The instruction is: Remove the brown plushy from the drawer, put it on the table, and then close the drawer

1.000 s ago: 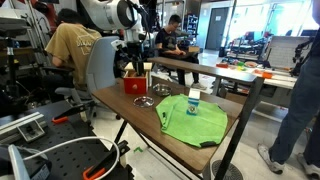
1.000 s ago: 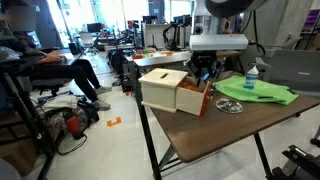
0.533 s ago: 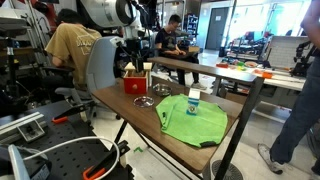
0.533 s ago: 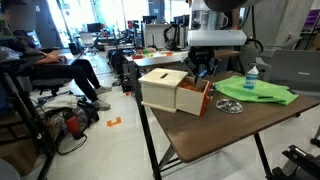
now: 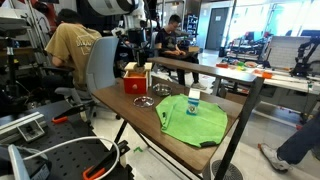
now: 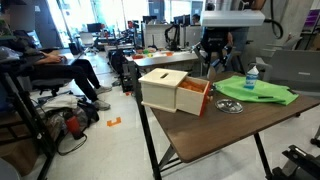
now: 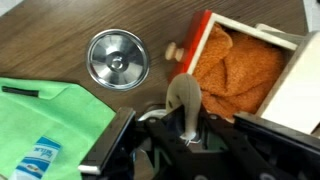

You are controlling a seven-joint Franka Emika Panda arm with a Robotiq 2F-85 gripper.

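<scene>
Next, my gripper moves away from the drawer, past the metal dish, and lowers the brown plushy onto the bare wood point(image 5: 149, 117) point(image 7: 54, 48) beside the green cloth.
The red drawer point(image 7: 205, 40) with a tan wooden top stands open on the dark wooden table point(image 7: 60, 30). It shows in both exterior views point(image 5: 135, 82) point(image 6: 175, 90). Orange-brown fuzzy fabric point(image 7: 235, 65) fills its tray. My gripper point(image 7: 186, 128) is raised above the open drawer front in both exterior views point(image 5: 130, 48) point(image 6: 213, 62). It is shut on a small tan soft lump, the brown plushy point(image 7: 183, 97), which hangs between the fingers over the table beside the drawer front.
A shiny round metal dish point(image 7: 118, 58) point(image 6: 229, 106) lies next to the drawer front. A green cloth point(image 7: 50, 120) point(image 6: 258, 92) with a small milk carton point(image 6: 252, 77) on it covers the table beyond. Seated people and white tables are behind.
My gripper has risen from around the rim of the open drawer to a little above it, carrying the tan plushy. The drawer stays open.
</scene>
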